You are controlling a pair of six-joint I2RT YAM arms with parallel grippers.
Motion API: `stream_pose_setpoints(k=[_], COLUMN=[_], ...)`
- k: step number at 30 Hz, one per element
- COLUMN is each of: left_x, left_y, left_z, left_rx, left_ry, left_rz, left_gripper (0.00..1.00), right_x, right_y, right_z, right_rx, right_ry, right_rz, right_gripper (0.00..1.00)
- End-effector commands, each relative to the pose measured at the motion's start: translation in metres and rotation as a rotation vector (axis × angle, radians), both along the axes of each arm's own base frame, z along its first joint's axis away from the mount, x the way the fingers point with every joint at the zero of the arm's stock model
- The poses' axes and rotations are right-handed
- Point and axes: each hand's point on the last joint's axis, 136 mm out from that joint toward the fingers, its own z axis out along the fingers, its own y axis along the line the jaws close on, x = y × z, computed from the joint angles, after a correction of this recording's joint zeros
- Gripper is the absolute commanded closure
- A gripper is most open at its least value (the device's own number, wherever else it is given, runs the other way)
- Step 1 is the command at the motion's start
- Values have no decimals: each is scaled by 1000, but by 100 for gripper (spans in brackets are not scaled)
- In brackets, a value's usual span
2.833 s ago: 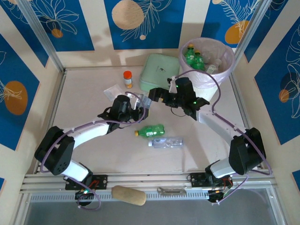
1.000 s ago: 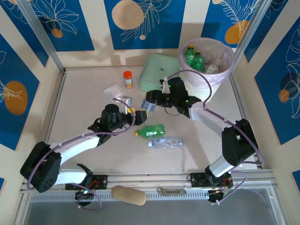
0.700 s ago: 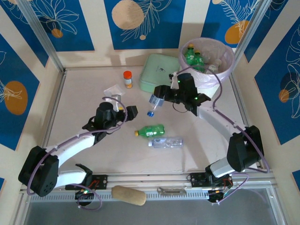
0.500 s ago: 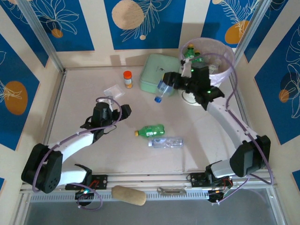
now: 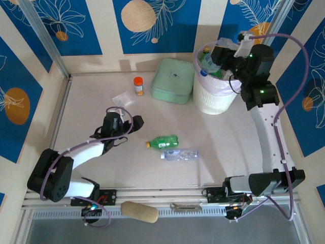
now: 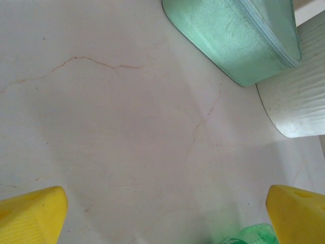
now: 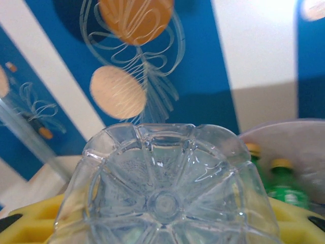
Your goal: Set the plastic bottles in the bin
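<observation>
Next, my right gripper shifts away from the rim of the bin (image 5: 216, 101), which is by the mint box close to the bottle, then lowers inside the bin.
My right gripper (image 5: 219, 60) is shut on a clear plastic bottle (image 5: 209, 67) and holds it over the left part of the bin (image 5: 216, 101), a white ribbed basket with a pale pink liner. In the right wrist view the bottle's ribbed base (image 7: 162, 193) faces the camera between the yellow fingers (image 7: 30, 223), with green bottles (image 7: 282, 188) inside the bin behind it. A green bottle (image 5: 163, 141) and a clear bottle (image 5: 180, 154) lie on the table. My left gripper (image 5: 133, 122) stands open to the left of them, with the green bottle (image 6: 249, 236) by its right finger.
A mint green lidded box (image 5: 173, 80) sits left of the bin, and is also in the left wrist view (image 6: 238, 35) beside the bin wall (image 6: 299, 101). An orange-capped jar (image 5: 138, 85) and a small clear bag (image 5: 122, 99) lie at the back left.
My right gripper has carried the clear bottle up and to the right, from the middle of the table to above the bin. The left arm drew back to the left, open.
</observation>
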Motion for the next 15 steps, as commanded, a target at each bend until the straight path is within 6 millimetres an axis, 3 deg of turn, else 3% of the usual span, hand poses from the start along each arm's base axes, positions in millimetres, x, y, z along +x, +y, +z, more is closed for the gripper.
stream_pose_setpoints(k=[1,8,15], left_x=[2,-1,-6], left_y=[-8,-7,-3], left_z=[3,5,1], left_rx=[-47,-42,-50], left_ry=[-10,-17,-4], left_rz=[-29,-36,-15], left_gripper=[0,0,0], right_x=[8,33,60], right_y=[-33,-74,-82], right_z=[8,-17,-57], right_rx=[-37,-15,14], right_ry=[-20,67,173], right_rz=[-113,-201,-203], right_gripper=[51,51,51])
